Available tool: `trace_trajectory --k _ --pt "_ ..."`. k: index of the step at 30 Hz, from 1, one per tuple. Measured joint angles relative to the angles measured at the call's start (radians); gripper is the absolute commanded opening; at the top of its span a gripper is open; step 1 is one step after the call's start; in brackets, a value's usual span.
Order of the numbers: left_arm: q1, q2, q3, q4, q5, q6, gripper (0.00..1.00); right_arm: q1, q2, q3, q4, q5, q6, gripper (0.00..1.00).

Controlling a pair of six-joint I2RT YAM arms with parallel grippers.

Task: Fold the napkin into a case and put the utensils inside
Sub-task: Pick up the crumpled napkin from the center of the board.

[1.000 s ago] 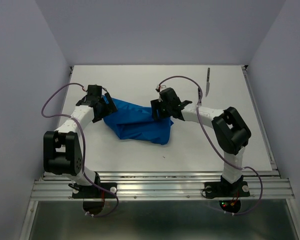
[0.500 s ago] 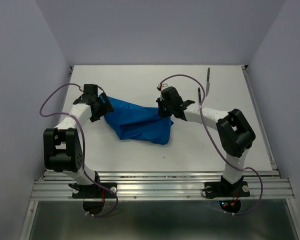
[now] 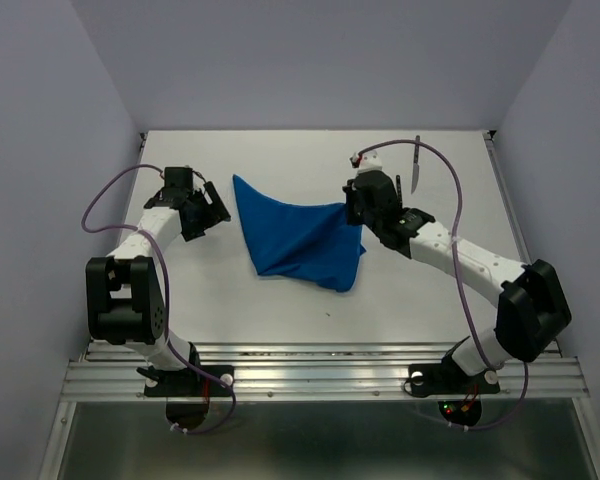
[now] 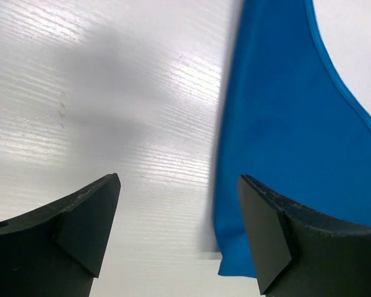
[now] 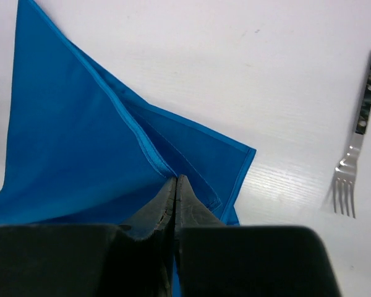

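The left gripper should go outward and to the right in the top view, then down onto the napkin's far corner, because only the napkin's opposite edge is held.
The blue napkin lies spread in a rough triangle at mid-table, one corner pointing to the far left. My right gripper is shut on the napkin's hemmed right edge, jaws pressed together at the fold. My left gripper is open just left of the cloth. In the left wrist view a napkin corner hangs beside the right finger, ungripped, with my left gripper over bare table. A fork with a dark riveted handle lies right of the cloth. The case does not show.
A slim silver utensil lies at the far right of the white table, behind my right arm. Grey walls close in the sides and back. A metal rail runs along the near edge by the arm bases.
My right gripper has shut on the napkin's edge and drawn it to the right, spreading the bunched cloth. The napkin's left corner has slid away from my open left gripper.
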Motion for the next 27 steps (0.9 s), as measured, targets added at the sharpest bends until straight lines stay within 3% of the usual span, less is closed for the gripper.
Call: trace_trajectory --k 9,15,18,27 --pt "0.000 -0.023 -0.007 0.001 0.042 0.007 0.90 0.000 -0.289 -0.214 -0.004 0.074 -0.008 0.01" --pt "-0.007 -0.005 0.016 0.008 0.073 -0.007 0.89 0.000 -0.320 -0.255 -0.019 0.061 0.022 0.01" --pt "-0.027 0.058 0.094 0.002 0.080 -0.011 0.89 0.000 -0.313 -0.261 -0.030 0.042 0.039 0.01" --pt "-0.150 0.413 0.541 -0.046 0.042 -0.013 0.89 0.000 -0.259 -0.261 -0.037 -0.006 0.073 0.01"
